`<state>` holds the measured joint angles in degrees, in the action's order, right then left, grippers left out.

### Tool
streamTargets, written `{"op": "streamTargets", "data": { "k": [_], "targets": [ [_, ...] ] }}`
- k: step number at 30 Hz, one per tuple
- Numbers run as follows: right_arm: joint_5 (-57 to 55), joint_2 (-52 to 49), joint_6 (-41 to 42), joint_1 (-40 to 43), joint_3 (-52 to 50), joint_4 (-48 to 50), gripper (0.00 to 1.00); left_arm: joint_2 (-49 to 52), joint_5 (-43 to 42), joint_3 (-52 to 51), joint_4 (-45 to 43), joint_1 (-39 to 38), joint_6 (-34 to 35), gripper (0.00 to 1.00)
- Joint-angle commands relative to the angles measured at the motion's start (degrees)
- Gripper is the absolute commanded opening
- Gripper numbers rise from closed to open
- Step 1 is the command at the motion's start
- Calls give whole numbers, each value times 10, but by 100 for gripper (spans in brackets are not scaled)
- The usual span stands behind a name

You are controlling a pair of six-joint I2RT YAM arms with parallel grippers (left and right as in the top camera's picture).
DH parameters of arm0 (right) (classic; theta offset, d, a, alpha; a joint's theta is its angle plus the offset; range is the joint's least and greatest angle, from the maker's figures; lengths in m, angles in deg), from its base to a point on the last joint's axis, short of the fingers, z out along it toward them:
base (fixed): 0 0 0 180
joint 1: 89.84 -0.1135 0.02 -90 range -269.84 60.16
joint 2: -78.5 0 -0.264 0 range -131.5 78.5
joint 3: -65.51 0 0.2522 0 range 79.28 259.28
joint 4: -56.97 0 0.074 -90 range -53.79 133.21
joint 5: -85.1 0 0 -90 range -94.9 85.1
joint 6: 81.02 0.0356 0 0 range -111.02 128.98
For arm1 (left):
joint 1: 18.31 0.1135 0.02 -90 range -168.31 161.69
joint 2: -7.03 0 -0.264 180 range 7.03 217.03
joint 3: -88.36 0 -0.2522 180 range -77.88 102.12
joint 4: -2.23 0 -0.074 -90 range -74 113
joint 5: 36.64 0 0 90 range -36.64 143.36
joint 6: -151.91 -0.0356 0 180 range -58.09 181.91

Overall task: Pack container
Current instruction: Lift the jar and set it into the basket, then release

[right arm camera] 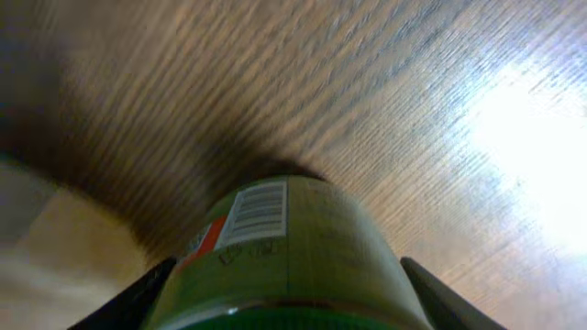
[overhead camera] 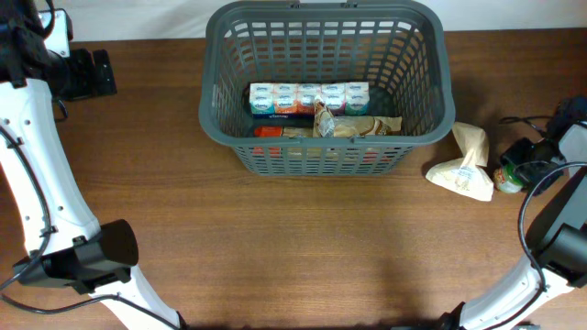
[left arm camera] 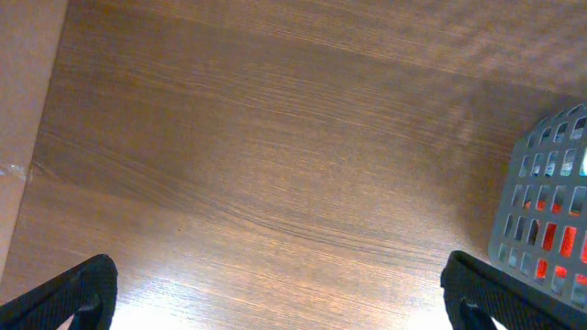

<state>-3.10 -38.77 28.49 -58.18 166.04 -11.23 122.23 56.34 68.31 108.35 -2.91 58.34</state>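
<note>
My right gripper is to rise over the container's rim by the paper bag and lower toward the crinkled beige packet, as the jar (right arm camera: 284,234) is low outside the container.
The container (overhead camera: 209,87), a large dark grey slotted basket, stands at the back middle of the table. Its corner shows in the left wrist view (left arm camera: 550,211). It holds a row of small white cartons (overhead camera: 307,97), a crinkled beige packet (overhead camera: 344,126) and a red item (overhead camera: 268,132). My left gripper (overhead camera: 92,73) is open and empty (left arm camera: 280,298) over bare wood left of the basket. My right gripper (overhead camera: 520,170) is at the far right, its fingers (right arm camera: 284,298) closed on a green-lidded jar (right arm camera: 284,234) with a barcode label, seen low over the table in the overhead view (overhead camera: 506,181).
A beige paper bag (overhead camera: 466,163) lies on the table between the basket and the jar, close to my right gripper; it shows blurred in the right wrist view (right arm camera: 55,247). The wooden table (overhead camera: 303,238) stretches in front of the basket.
</note>
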Motion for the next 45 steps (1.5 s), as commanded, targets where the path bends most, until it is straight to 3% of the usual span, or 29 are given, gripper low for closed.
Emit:
{"op": "streamTargets", "data": {
  "k": [1, 6, 7, 10, 15, 19, 29, 30, 32, 33, 35, 38, 42, 45],
  "targets": [
    [38, 123, -48, -35, 126, -49, 4, -4, -6, -3, -1, 2, 6, 99],
    [67, 202, -80, -141, 310, -128, 4, -4, -6, -3, -1, 2, 6, 99],
    [68, 216, -98, -194, 360, -140, 4, -4, -6, -3, -1, 2, 6, 99],
    [68, 224, -103, -306, 410, -135, 4, -4, -6, -3, -1, 2, 6, 99],
    [62, 183, -132, -449, 406, -107, 4, -4, -6, -3, -1, 2, 6, 99],
    [24, 90, -134, -487, 406, -115, 4, -4, -6, -3, -1, 2, 6, 99],
    [34, -108, -133, -474, 406, -127, 5, -4, -6, -3, -1, 2, 6, 99],
    [43, -110, -133, -475, 406, -132, 13, -4, -6, -3, -1, 2, 6, 99],
    [44, -105, -145, -481, 407, -142, 59, -4, -6, -3, -1, 2, 6, 99],
    [42, -99, -155, -482, 409, -148, 76, -4, -6, -3, -1, 2, 6, 99],
    [32, -82, -157, -482, 428, -171, 99, -4, -6, -3, -1, 2, 6, 99],
    [20, -48, -157, -475, 493, -233, 99, -4, -6, -3, -1, 2, 6, 99],
    [-78, 17, -156, -450, 621, -289, 99, -4, -6, -3, -1, 2, 6, 99],
    [-131, 81, -139, -363, 689, -282, 99, -4, -6, -3, -1, 2, 6, 99]
  ]
}}
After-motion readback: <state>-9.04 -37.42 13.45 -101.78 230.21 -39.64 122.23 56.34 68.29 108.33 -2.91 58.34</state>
